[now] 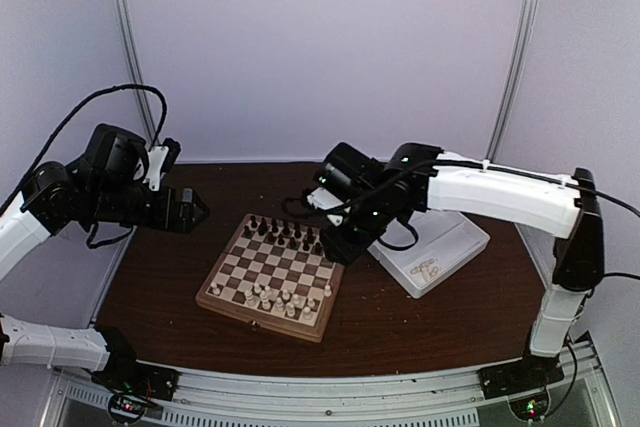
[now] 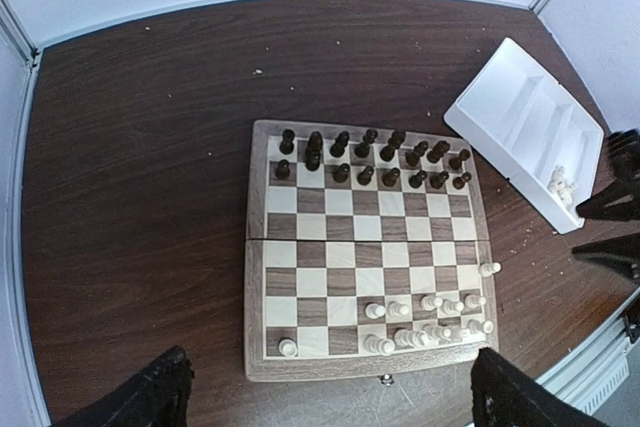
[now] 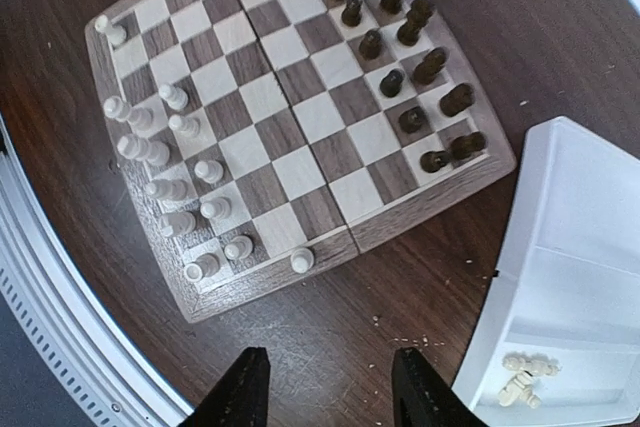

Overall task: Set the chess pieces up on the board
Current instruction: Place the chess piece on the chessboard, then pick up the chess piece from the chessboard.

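The cream pawn is standing on the frame, off the squares, so my left gripper should next swing over the board (image 1: 262, 315) and go down onto the pawn's head.
The board (image 1: 262, 315) lies at the table's middle, with dark pieces along its far two rows. Several cream chess pieces (image 2: 430, 332) crowd the near two rows towards the right, and a lone one (image 2: 288, 347) stands at the near left corner. One cream pawn (image 3: 301, 260) stands on the board's right frame. My right gripper (image 3: 328, 357) hovers open over bare table just right of that pawn, nothing between its fingers. High to the left of the board, my left gripper (image 1: 195, 209) is open and empty.
A white tray (image 1: 455, 237) sits right of the board, close to the right gripper, with a few cream pieces (image 3: 525, 379) in its near compartment. Dark pieces (image 2: 370, 157) fill the board's far rows. White walls enclose the dark table.
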